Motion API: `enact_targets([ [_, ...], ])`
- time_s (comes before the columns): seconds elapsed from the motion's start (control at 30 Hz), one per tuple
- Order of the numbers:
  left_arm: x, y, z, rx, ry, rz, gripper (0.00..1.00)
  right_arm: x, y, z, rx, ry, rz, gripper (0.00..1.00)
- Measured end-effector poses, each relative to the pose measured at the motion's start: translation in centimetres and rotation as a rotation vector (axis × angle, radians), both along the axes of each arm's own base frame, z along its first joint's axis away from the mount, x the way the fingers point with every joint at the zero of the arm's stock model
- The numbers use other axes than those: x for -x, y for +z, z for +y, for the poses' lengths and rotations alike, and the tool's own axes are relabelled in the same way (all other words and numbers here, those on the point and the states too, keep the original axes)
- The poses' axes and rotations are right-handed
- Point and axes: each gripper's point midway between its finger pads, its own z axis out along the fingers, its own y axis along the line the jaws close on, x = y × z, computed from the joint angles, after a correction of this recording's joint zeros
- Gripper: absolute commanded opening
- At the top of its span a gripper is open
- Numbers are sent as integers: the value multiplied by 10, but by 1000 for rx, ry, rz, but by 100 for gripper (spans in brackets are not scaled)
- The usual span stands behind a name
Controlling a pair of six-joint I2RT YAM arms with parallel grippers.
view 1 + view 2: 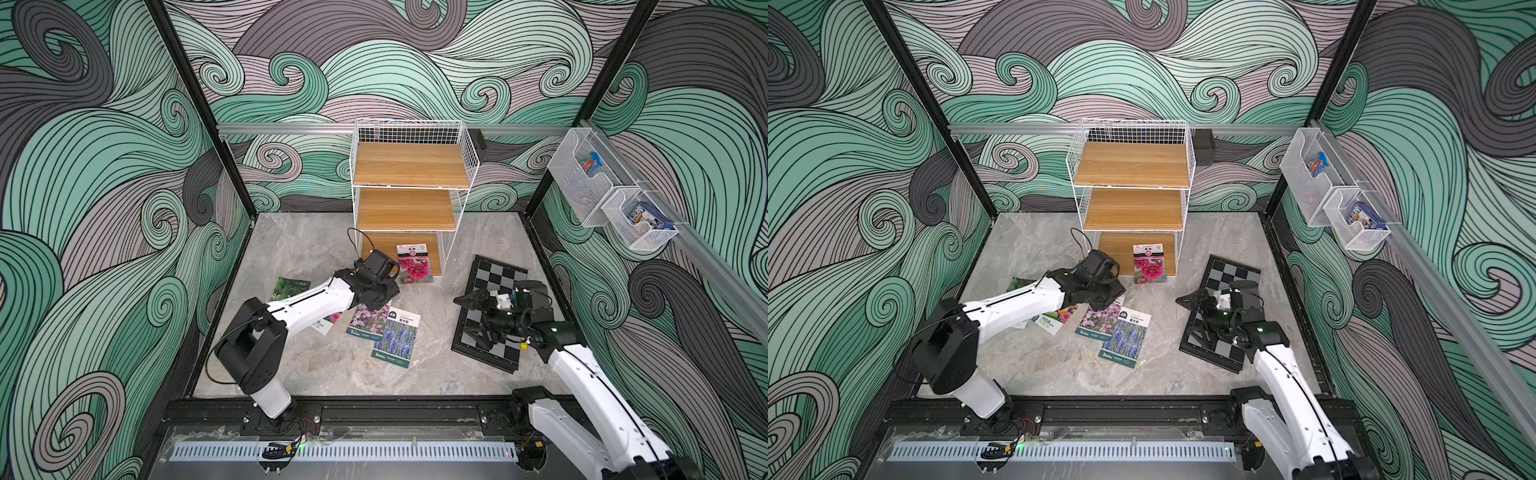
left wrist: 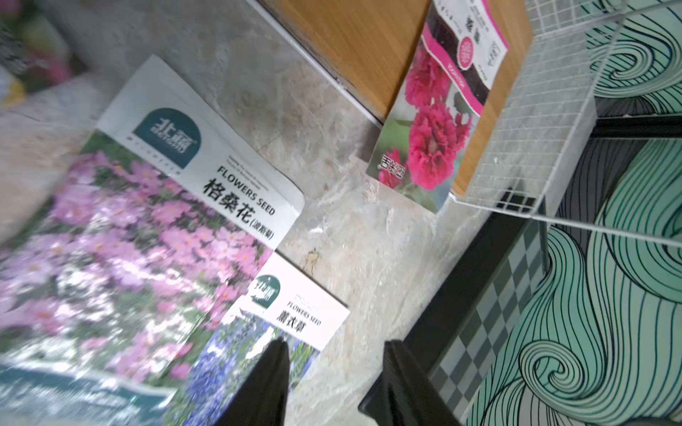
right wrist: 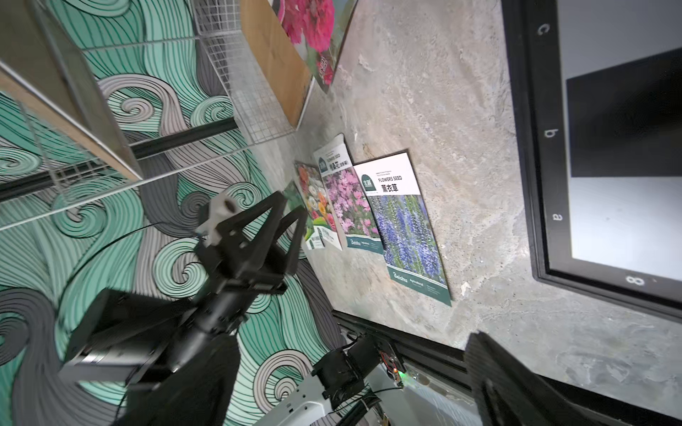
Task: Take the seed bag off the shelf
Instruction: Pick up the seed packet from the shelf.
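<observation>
The seed bag's overhanging lower edge point(image 1: 417, 281) point(image 3: 342, 49) is below my right gripper and outward of it, so next I will swing the gripper off the chessboard, outward and down onto that edge.
The shelf point(image 1: 409, 166) point(image 1: 1131, 166) stands at the back of the table, a white wire rack with three wooden boards. A seed bag with red flowers point(image 1: 413, 264) point(image 1: 1148, 264) point(image 2: 435, 121) point(image 3: 313, 29) lies on the lowest board, its near end hanging over the front edge onto the table. My left gripper point(image 1: 376, 297) point(image 1: 1104, 297) point(image 2: 334, 354) point(image 3: 291, 208) hovers just in front and left of that bag, apart from it. Its fingers are open with nothing between them. My right gripper point(image 1: 469, 316) point(image 1: 1187, 318) point(image 3: 350, 343) hangs wide open and empty over the chessboard.
Several other seed packets lie on the table: a pink-flower one point(image 1: 368, 320) point(image 2: 147, 221), a lavender one point(image 1: 397, 336) point(image 3: 402, 221) and a green one point(image 1: 289, 286). A chessboard point(image 1: 498, 274) lies at the right. Two clear bins point(image 1: 582, 174) hang on the right wall.
</observation>
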Motion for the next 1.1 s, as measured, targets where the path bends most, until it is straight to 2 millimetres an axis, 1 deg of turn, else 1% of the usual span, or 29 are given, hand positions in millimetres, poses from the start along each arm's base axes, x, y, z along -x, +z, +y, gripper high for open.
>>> enact_targets([
  [0.07, 11, 14, 12, -17, -22, -10, 48, -5, -9, 9, 48, 27, 9, 99],
  [0.13, 18, 24, 24, -35, -35, -17, 48, -12, -15, 15, 92, 39, 3, 99],
  [0.23, 26, 39, 46, -54, -40, -42, 50, -28, -25, 24, 156, 38, -22, 99],
  [0.33, 29, 51, 67, -70, -38, -68, 50, -45, -39, 32, 226, 23, -28, 99],
  [0.47, 32, 56, 92, -88, -21, -77, 52, -72, -53, 48, 298, 15, -66, 99],
  [0.53, 34, 53, 103, -98, -17, -62, 55, -88, -59, 57, 322, 7, -90, 99],
  [0.63, 38, 46, 116, -123, -21, -31, 56, -110, -71, 63, 354, -23, -122, 97],
  [0.73, 42, 45, 122, -136, -37, -16, 56, -125, -84, 61, 387, -60, -138, 93],
  [0.87, 48, 46, 127, -143, -58, -10, 56, -138, -102, 60, 417, -107, -143, 89],
  [0.93, 50, 47, 130, -146, -66, -8, 56, -147, -111, 61, 420, -130, -150, 85],
  [1.1, 52, 49, 127, -131, -88, -10, 57, -177, -111, 72, 387, -189, -215, 80],
])
